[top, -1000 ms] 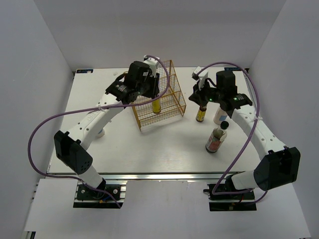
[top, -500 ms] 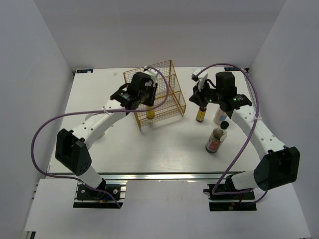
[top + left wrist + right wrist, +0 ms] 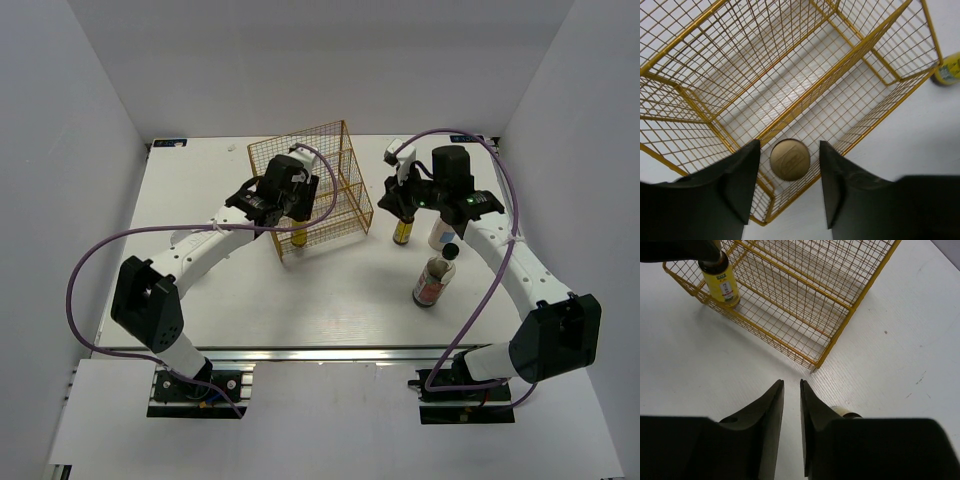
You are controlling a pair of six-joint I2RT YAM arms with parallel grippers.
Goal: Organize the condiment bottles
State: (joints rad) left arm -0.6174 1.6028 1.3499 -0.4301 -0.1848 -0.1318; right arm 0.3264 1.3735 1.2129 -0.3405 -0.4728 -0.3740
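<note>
The right gripper opens, turns and shifts toward the white bottle next, then lowers over the second amber bottle's dark cap (image 3: 407,217) (image 3: 852,415), now outside its narrow finger gap.
One amber-yellow bottle (image 3: 299,238) stands in the near-left corner of the gold wire rack (image 3: 340,190). My left gripper (image 3: 296,218) hangs open just over it. In the left wrist view its round cap (image 3: 789,159) sits between the open fingers (image 3: 789,144) with a gap on each side. The second amber bottle (image 3: 403,232) stands on the table right of the rack, under my right gripper (image 3: 400,200). In the right wrist view that gripper (image 3: 792,385) is nearly closed on nothing. A white bottle (image 3: 440,236) and the dark brown bottle (image 3: 433,281) stand nearby.
The rack (image 3: 805,295) has stepped tiers and open wire walls, and it also fills the left wrist view (image 3: 840,60). The right arm's purple cable loops over the table's right side. White walls enclose the table.
My left gripper has moved down over the rack, and the amber bottle below it has shifted to the rack's near-left corner. The right arm has not moved.
</note>
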